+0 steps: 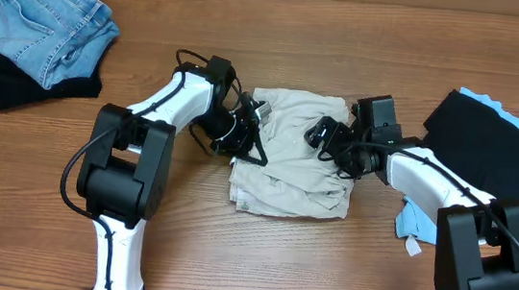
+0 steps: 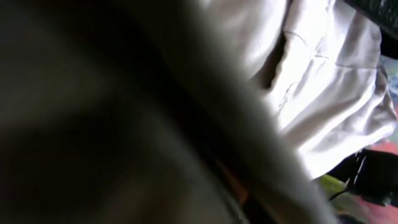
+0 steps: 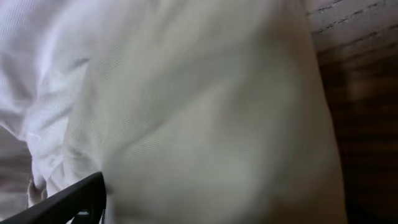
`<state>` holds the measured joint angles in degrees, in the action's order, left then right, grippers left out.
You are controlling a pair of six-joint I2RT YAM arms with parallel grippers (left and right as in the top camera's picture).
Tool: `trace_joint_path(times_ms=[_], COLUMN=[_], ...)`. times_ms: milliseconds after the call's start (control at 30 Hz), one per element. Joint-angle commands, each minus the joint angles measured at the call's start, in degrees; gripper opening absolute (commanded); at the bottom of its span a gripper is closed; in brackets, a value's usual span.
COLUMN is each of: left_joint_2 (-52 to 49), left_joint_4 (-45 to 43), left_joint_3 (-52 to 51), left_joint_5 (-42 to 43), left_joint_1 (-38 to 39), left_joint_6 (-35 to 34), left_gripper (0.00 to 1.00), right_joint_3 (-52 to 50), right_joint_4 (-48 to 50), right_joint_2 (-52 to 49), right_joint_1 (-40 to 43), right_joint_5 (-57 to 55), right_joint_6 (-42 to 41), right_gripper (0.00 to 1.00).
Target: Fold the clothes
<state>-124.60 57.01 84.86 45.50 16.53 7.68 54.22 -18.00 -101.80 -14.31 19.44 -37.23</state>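
The robot's left gripper will next lift the trousers, carry them to the left in the overhead view and let go of them on the blue jeans [image 1: 46, 24], since folded clothes are stacked there.
The pale beige trousers [image 1: 290, 172] lie in a compact folded bundle at the middle of the wooden table. My left gripper [image 1: 249, 134] is at the bundle's left edge, touching the cloth. The left wrist view is mostly dark blur with cloth against the lens, and pale trouser cloth [image 2: 329, 81] shows at the upper right; its jaws are hidden. My right gripper [image 1: 322, 132] rests on the bundle's upper right part. In the right wrist view the trouser cloth [image 3: 205, 106] fills the frame, and one dark finger [image 3: 74, 202] shows far out at the lower left.
Folded blue jeans [image 1: 45, 21] lie on a dark garment [image 1: 5, 85] at the back left. A black garment [image 1: 491, 145] lies on light blue cloth [image 1: 416, 219] at the right. Bare wood table [image 1: 181, 243] shows in front.
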Motion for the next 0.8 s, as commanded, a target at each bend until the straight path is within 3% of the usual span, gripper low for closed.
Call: trace_joint_path(times_ms=[0,200,333,467,633,767], left_joint_2=[-0.98,-0.96,-0.96,-0.96,-0.94,-0.94], left_joint_4=[-2.8,-2.95,-0.28,4.11,5.14,11.08], left_joint_3=[0.13,9.46,20.26,26.75,30.01,41.33], left_joint_5=[2.82,2.08,-2.49,-2.69,-2.43,-3.65], left_joint_1=[1.18,-1.81,-5.03,-8.17,-10.58,-13.97], left_joint_6=[-1.36,-4.11,-9.25,-9.22,-10.86,-10.97], left_gripper=[0.04,0.04,0.04,0.04,0.04,0.04], right_joint_3=[0.15,0.15,0.15,0.15,0.15,0.15], right_joint_4=[0.15,-0.17,-1.86,-5.01,-5.09,-5.07], right_joint_2=[-0.24,-0.24,-0.24,-0.24,-0.24,-0.24], right_joint_1=[-0.9,-0.83,0.76,4.39,5.05,5.05], right_joint_5=[-0.28,-2.95,-8.63,-11.5,-11.85,-11.91], right_joint_6=[-0.17,-2.14,-9.53,-14.1,-13.97,-13.79], right_gripper=[0.97,0.97,1.0,1.0,1.0,1.0])
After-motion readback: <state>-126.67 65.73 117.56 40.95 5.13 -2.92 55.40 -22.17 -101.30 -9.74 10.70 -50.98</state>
